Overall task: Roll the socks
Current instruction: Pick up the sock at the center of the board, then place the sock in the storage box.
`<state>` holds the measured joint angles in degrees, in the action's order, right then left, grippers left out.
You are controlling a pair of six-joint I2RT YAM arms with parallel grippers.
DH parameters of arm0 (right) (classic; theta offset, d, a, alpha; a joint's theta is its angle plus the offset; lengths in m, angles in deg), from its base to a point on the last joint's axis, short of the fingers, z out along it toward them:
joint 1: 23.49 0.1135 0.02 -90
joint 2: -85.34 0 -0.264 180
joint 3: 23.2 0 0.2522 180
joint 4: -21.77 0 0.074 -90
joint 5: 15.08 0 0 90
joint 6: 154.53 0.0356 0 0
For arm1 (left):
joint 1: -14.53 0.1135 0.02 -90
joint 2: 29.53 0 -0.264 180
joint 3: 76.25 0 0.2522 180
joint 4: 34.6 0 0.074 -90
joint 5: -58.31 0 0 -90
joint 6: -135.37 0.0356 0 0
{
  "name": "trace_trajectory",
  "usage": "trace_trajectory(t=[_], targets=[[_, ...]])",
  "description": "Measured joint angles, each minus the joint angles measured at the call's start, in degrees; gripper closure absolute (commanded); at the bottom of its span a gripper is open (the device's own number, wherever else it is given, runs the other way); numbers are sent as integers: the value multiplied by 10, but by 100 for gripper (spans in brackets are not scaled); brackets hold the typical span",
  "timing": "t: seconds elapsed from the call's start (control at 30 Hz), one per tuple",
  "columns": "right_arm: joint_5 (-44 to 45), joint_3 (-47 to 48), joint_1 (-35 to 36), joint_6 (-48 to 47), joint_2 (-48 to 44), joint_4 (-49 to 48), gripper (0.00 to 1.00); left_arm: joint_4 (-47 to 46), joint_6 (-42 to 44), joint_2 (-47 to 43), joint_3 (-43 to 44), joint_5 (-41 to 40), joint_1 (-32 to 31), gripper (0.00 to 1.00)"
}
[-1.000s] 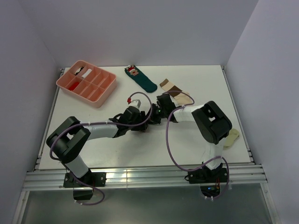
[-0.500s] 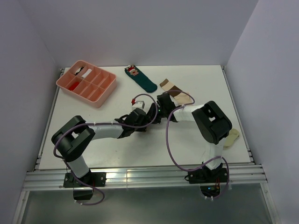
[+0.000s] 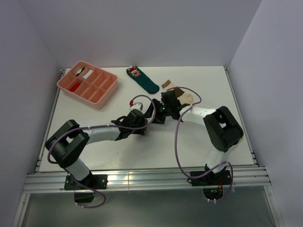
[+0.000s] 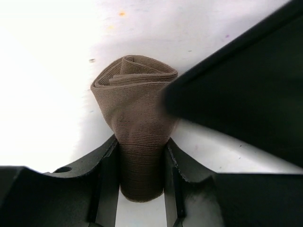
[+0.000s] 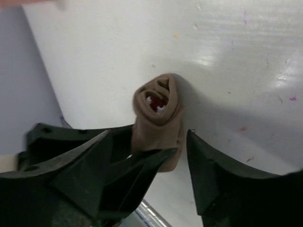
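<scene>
Outward and to the left of my left gripper in the top view lies an empty section of the tray: I will lift the tight roll over it, lower and release.
The plain tan-brown sock (image 4: 137, 109) is rolled into a tight bundle that stands on the white table. My left gripper (image 4: 140, 151) is shut on its lower end, one finger on each side. From the right wrist the same roll (image 5: 158, 113) shows its coiled end. My right gripper (image 5: 182, 140) is open around it, with a gap on the right finger's side. From above, both grippers (image 3: 156, 112) meet mid-table and hide the roll. The banded cream and brown sock (image 3: 166, 85) lies flat behind them, partly under the right arm.
A dark teal sock (image 3: 142, 79) lies at the back centre. A pink divided tray (image 3: 87, 84) sits at the back left. The right gripper's black body (image 4: 236, 80) crowds close beside the roll in the left wrist view.
My left gripper closed on the rolled tan-brown sock. My right gripper then opened and let go of it, and the right arm's elbow swung outward to the right.
</scene>
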<state>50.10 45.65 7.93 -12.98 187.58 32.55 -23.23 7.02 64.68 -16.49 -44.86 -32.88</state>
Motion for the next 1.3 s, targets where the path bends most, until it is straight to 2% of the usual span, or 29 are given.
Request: trace_trajectory(t=[0.1, 0.37, 0.5, 0.73, 1.0, 1.3], targets=[[-1, 17, -22, -7, -38, 24, 20, 17, 6, -23, -10, 9, 18, 99], [10, 39, -142, -54, -166, 94, 20, 66, 50, -91, -1, 30, 86, 99], [16, 38, -195, -93, -232, 139, 23, 101, 94, -103, 41, 28, 143, 99], [12, 36, -214, -144, -328, 187, 21, 137, 198, -99, 150, 36, 265, 99], [-2, 36, -224, -188, -382, 225, 20, 159, 332, -35, 258, 135, 423, 100], [-34, 36, -227, -214, -399, 231, 21, 230, 451, 90, 363, 236, 543, 99]])
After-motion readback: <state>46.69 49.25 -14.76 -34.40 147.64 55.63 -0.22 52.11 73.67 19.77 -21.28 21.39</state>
